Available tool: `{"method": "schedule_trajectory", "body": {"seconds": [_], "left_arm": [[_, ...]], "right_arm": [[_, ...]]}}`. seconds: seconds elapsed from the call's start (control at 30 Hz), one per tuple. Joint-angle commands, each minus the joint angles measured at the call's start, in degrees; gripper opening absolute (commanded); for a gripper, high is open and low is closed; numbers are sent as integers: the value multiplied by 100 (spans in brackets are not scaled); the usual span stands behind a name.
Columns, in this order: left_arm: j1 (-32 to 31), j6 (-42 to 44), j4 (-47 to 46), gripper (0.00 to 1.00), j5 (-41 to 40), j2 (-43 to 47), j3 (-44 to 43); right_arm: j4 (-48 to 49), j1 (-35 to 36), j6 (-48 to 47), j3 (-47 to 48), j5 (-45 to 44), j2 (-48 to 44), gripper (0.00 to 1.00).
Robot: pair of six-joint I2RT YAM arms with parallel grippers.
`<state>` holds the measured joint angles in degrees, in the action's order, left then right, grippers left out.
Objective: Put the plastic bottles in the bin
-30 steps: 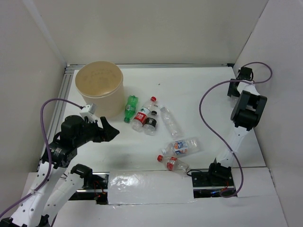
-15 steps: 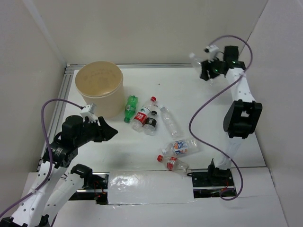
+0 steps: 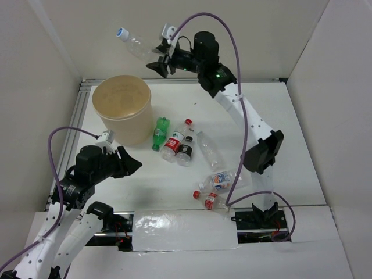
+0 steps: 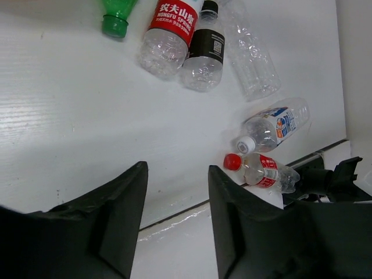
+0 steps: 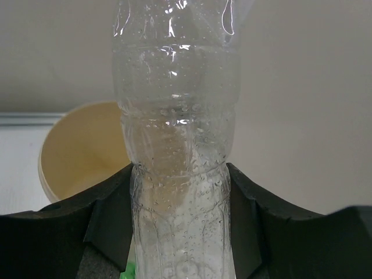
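Next, my right gripper carries its bottle left in the top view and back, over the bin's opening to release it, as it hangs beyond the bin's rim.
My right gripper is shut on a clear bottle with a blue-white cap and holds it high in the air by the far right side of the tan bin. In the right wrist view the bottle stands between the fingers, with the bin open below to the left. Several bottles lie on the table: green, red-labelled, dark-labelled, clear, blue-white-labelled and a small red-capped one. My left gripper is open and empty, left of them.
The left wrist view shows the same lying bottles, from the green one to the red-capped one at the table's near edge. A metal rail runs along the left side by the bin. White walls close in the table.
My right arm has swung from the far right corner across the back to the bin, carrying the clear bottle. The left arm has barely moved.
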<state>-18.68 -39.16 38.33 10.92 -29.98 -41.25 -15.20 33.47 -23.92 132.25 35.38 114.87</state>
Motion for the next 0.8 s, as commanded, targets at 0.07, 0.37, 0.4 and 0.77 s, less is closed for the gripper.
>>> {"method": "schedule_trajectory", "body": {"seconds": [0.07,0.37,0.4,0.77], "left_arm": [[-22,-66,9,66,-55,18,-199],[-22,443,-290,79,60,-551,-251],[-22,444,-352,79,121,-553,-251],[-522,919,-1398,85,-238,-2099,-426]], "right_arm": [[972,528,950,838,83,817,37],[1362,977,1793,794,-4,1521,77],[1362,977,1873,794,-4,1521,77],[485,179,2392,820,-127,696,100]]}}
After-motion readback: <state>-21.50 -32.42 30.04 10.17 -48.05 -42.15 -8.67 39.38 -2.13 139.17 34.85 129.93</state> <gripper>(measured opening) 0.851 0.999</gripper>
